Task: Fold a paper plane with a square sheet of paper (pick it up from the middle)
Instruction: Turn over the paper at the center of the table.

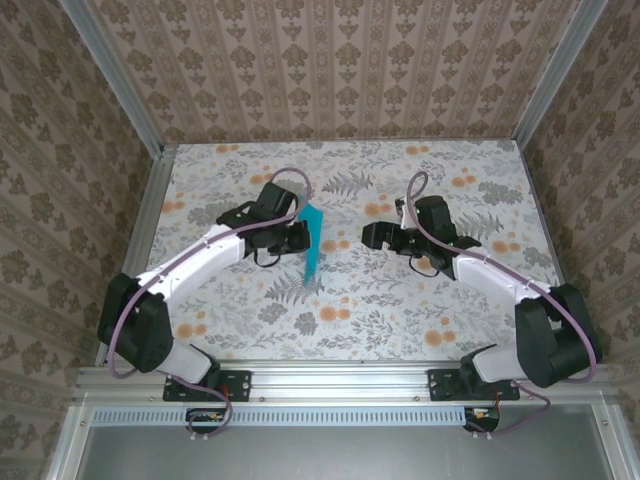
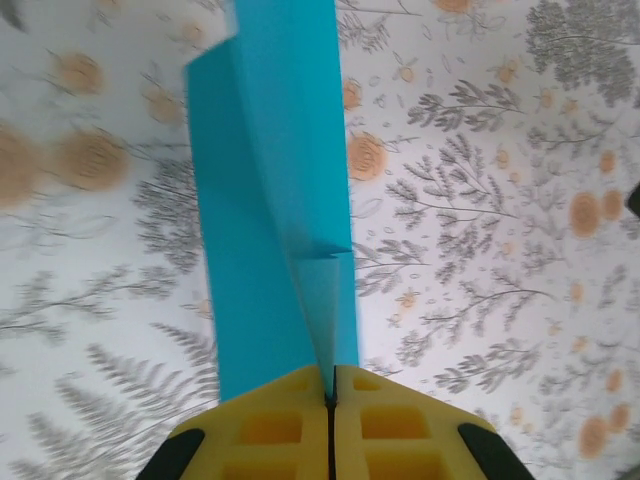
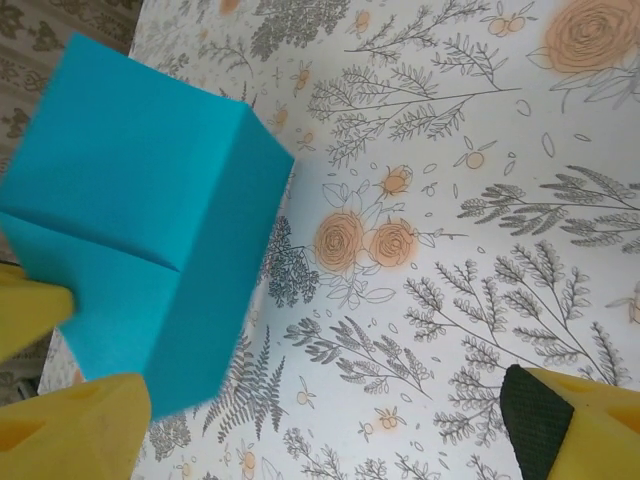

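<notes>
I should next lower my left gripper, tilt it over toward the orange roses on the tabletop between both grippers, and let go there, because the paper still stands on edge.
The square sheet of paper (image 1: 313,250) is turquoise-blue, folded into a narrow layered strip, and stands on edge above the table's middle. My left gripper (image 1: 299,236) is shut on it. In the left wrist view its yellow fingertips (image 2: 300,410) meet and pinch the free edge of a flap of the paper (image 2: 265,200). My right gripper (image 1: 368,237) stands open just right of the paper, apart from it. In the right wrist view the folded paper (image 3: 140,220) lies beyond the left finger of the right gripper (image 3: 325,405). I cannot make out a finished paper plane shape.
The table (image 1: 400,310) has a floral cloth and is walled on three sides by patterned panels with aluminium posts (image 1: 150,170). Both arm bases sit on the near rail (image 1: 340,380).
</notes>
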Motion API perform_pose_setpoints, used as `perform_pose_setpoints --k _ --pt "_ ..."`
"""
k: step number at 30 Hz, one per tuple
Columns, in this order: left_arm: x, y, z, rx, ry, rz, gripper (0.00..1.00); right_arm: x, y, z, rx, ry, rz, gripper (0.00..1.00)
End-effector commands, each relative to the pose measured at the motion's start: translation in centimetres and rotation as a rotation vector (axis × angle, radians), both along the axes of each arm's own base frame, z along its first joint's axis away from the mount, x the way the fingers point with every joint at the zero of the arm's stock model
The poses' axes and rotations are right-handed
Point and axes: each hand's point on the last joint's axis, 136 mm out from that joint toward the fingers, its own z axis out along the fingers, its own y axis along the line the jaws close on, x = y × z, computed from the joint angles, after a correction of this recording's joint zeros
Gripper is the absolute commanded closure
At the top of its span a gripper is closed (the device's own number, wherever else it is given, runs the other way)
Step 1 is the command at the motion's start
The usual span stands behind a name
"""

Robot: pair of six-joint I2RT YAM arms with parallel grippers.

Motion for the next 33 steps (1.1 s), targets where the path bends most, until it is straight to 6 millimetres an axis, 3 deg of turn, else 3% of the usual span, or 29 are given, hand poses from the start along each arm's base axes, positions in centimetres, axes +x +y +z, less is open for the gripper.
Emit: perform_pose_setpoints --k 1,8,15,19,25,33 --pt "-1.3 4.9 0.6 0.295 -0.01 -0.014 0.92 0.0 -0.6 0.8 0.0 -0.074 -0.024 0.05" --pt "0.5 8.3 4.3 0.611 -0.114 0.021 0.93 -0.3 -1.6 0.2 -0.009 -0.09 -0.073 0.0" --pt "2.8 9.6 3.2 0.977 -0.13 0.033 0.92 0.0 -2.4 -0.6 -0.028 -0.086 -0.122 0.0" --pt "4.4 8.4 1.5 1.113 -0.129 0.013 0.92 0.1 -3.5 -0.6 -0.044 -0.09 -0.17 0.0" --pt "6.3 5.5 -2.5 1.214 -0.093 -0.076 0.93 0.1 -6.7 -0.9 -0.072 -0.096 -0.304 0.0" --pt "7.6 1.9 -7.1 1.143 -0.05 -0.134 0.92 -0.2 -9.7 -0.6 -0.091 -0.105 -0.433 0.0"
